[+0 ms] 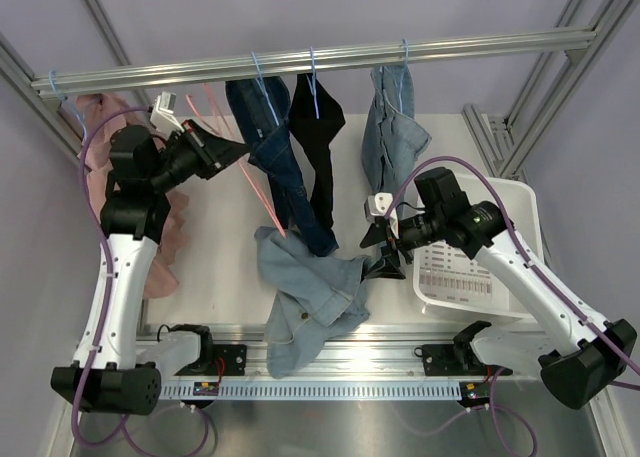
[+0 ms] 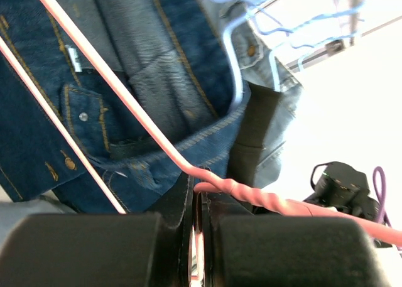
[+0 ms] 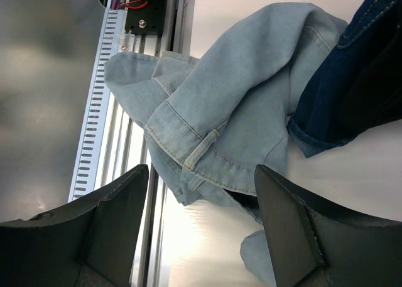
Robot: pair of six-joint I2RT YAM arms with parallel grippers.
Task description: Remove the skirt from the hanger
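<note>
The pink hanger needs to go onto the aluminium bar (image 1: 190,73). My left gripper will lift it outward next.
The light denim skirt (image 1: 305,292) lies crumpled on the table by the near edge, off its hanger, partly over the front rail. The pink hanger (image 1: 252,182) slants in front of the hanging clothes. My left gripper (image 1: 238,152) is shut on the hanger's twisted neck (image 2: 264,199), its jaws (image 2: 198,199) nearly closed around the wire. My right gripper (image 1: 378,252) hovers just right of the skirt, open and empty; in the right wrist view the skirt's waistband (image 3: 251,111) lies just beyond its spread jaws (image 3: 201,224).
An aluminium rail (image 1: 320,57) carries blue hangers with dark jeans (image 1: 280,167), a black garment (image 1: 320,147) and light jeans (image 1: 395,137). A pink garment (image 1: 160,217) hangs behind the left arm. A white basket (image 1: 480,267) sits at the right.
</note>
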